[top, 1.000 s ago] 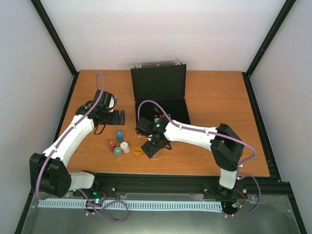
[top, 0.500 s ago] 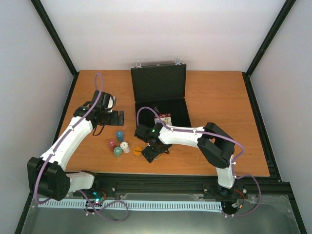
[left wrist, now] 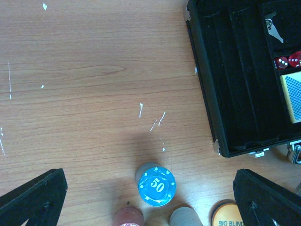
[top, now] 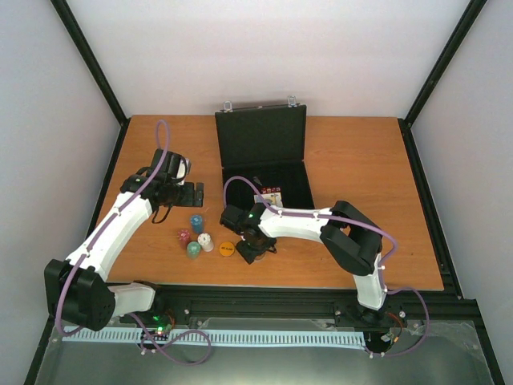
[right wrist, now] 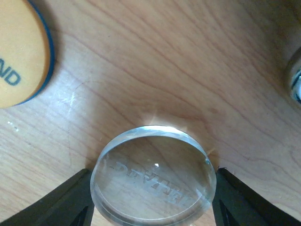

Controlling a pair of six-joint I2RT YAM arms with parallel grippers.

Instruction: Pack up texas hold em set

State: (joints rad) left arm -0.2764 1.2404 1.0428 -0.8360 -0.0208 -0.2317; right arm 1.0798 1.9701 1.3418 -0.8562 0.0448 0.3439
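The key section of the briefcase beyond the dice [top: 268,178] lies outward of my right gripper, which should next lift the clear disc, carry it outward, lower and release it.
The black briefcase [top: 264,156] lies open at the table's back middle, with red dice [left wrist: 288,61] and the blue card deck [left wrist: 294,96] inside. In front of it stand blue [top: 196,223], red [top: 183,237], green [top: 193,249] and white [top: 206,241] chip stacks, with the orange disc [top: 228,249] beside them. My right gripper [right wrist: 153,197] is down on the table, its fingers [right wrist: 66,202] touching both sides of the clear disc [right wrist: 153,179]. My left gripper [left wrist: 149,181] hangs open above the blue stack [left wrist: 157,184].
Black frame rails border the table [top: 361,160] on the left, right and near edges. The briefcase lid stands upright at the back. The orange disc [right wrist: 19,56] lies just left of the clear disc. Part of the briefcase's metal handle [right wrist: 295,80] shows at the right wrist view's right edge.
The right arm lowered and shifted slightly left over the clear disc, and its fingers closed in against it. The left arm has barely moved and stays open.
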